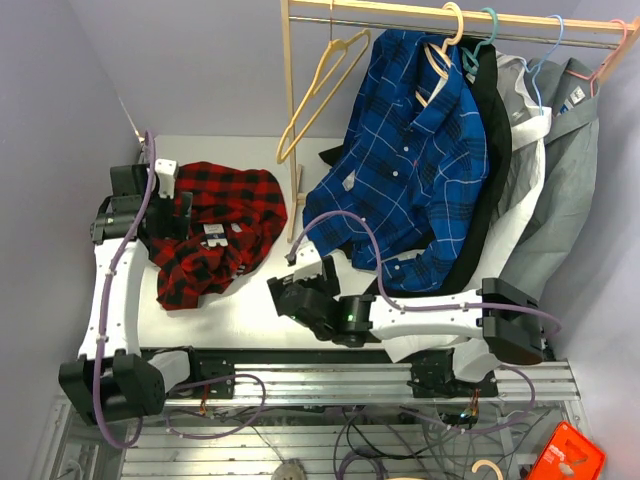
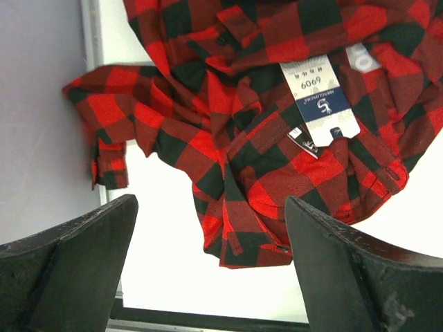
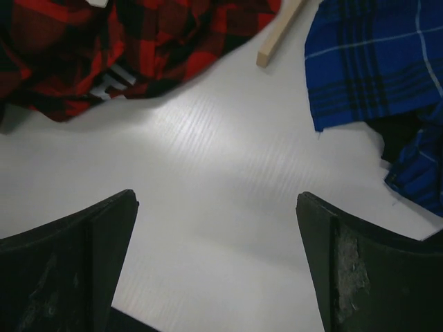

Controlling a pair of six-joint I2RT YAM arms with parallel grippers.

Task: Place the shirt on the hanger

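I should move my left gripper back and down next, with a turn, onto the shirt's near tip, well short of the white label, because that tip points toward my base.
The red-and-black plaid shirt [image 1: 222, 228] lies crumpled on the left of the white table [image 1: 300, 330]. In the left wrist view the shirt [image 2: 228, 117] fills the upper part, with its white label [image 2: 320, 97] facing up. The pale yellow-tan hanger [image 1: 318, 95] hangs empty on the wooden rack, left of the other clothes. My left gripper [image 1: 183, 215] is open and empty above the shirt's left edge [image 2: 211, 214]. My right gripper [image 1: 288, 288] is open and empty over bare table [image 3: 216, 200], with the shirt [image 3: 145, 41] and its white lettering [image 3: 114, 83] ahead of it to the left.
A wooden rack post [image 1: 291, 130] stands between the shirt and a hanging blue plaid shirt [image 1: 420, 150]; its foot shows in the right wrist view [image 3: 277, 34]. Grey shirts [image 1: 570, 180], a teal hanger [image 1: 487, 28] and a pink hanger [image 1: 612, 48] hang further right. A wall borders the table's left side.
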